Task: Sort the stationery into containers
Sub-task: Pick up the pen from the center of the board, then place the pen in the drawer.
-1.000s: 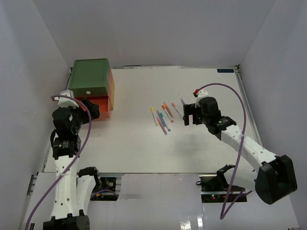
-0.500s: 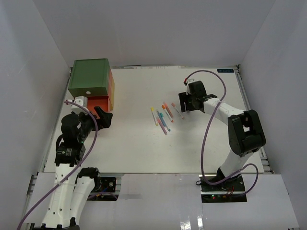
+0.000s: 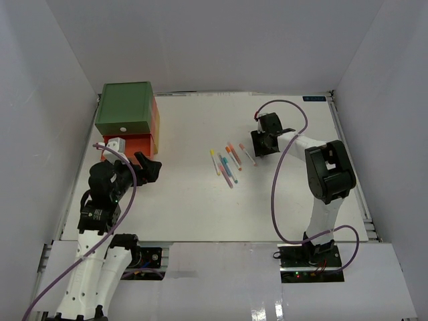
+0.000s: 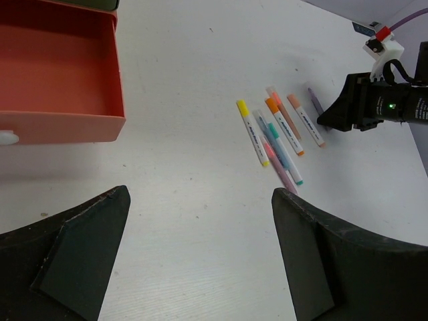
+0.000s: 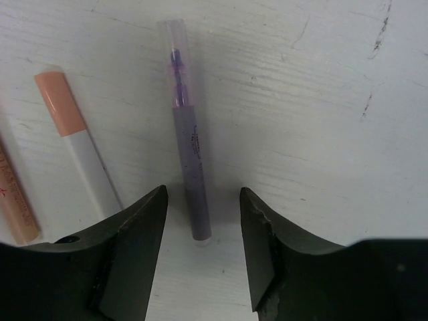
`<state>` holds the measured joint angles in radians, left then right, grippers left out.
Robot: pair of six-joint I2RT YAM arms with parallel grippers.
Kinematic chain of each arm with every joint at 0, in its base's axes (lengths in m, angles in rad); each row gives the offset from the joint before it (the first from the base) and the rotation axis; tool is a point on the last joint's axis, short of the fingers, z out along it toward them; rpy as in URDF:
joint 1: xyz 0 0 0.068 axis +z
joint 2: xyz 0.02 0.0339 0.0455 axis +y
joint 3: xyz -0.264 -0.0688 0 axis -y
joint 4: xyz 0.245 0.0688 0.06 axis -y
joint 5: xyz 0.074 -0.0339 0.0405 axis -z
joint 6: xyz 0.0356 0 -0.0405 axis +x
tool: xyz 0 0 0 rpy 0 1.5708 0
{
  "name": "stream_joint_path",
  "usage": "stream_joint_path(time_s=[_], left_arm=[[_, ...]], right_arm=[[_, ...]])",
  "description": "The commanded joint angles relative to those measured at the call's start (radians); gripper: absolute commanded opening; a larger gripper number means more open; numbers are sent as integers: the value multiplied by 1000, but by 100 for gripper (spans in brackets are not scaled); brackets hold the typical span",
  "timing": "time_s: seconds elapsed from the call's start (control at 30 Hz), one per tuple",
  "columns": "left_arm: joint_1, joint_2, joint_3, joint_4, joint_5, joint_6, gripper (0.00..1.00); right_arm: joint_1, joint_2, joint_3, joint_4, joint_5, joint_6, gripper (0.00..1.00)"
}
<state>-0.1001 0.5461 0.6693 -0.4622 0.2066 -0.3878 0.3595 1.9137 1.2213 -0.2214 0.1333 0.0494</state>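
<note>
The left gripper crosses to the right in the top view next and closes around the purple pen's end with the cap, since the right gripper straddles the pen's near end.
Several pastel pens (image 3: pixel 227 162) lie side by side mid-table. A purple pen (image 5: pixel 187 144) lies apart at their right end. My right gripper (image 5: pixel 202 190) is down at the table, one finger on each side of the pen's near end. A small gap shows on both sides, so it is open. The containers (image 3: pixel 124 107) stand at the far left: green on top, and below it an orange-red drawer (image 4: pixel 60 127) pulled out and empty. The yellow container is mostly hidden. My left gripper (image 4: pixel 200 194) hovers wide open over bare table, in front of that drawer.
A peach-capped pen (image 5: pixel 73 140) lies just left of the purple one, close to my right gripper's left finger. The drawer's white knob (image 4: pixel 7 138) sticks out toward my left arm. White walls enclose the table on three sides.
My right arm swung in to the far right end of the pens, came down over the purple pen, and its jaws narrowed. My left arm drew back from the drawer, still wide open.
</note>
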Motion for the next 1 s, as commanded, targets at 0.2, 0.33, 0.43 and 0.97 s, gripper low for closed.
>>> stream_joint_path(time_s=[0.2, 0.33, 0.43, 0.97], left_arm=[[-3, 12, -10, 19, 71, -72, 98], [-3, 29, 6, 20, 89, -109, 98], [-3, 60, 21, 36, 149, -166, 98], [-208, 264, 104, 332, 136, -496, 98]], right_arm=[[-13, -11, -28, 13, 20, -31, 27], [-10, -125, -95, 27, 16, -37, 8], [7, -233, -158, 30, 11, -45, 8], [289, -797, -378, 178, -303, 150, 17]])
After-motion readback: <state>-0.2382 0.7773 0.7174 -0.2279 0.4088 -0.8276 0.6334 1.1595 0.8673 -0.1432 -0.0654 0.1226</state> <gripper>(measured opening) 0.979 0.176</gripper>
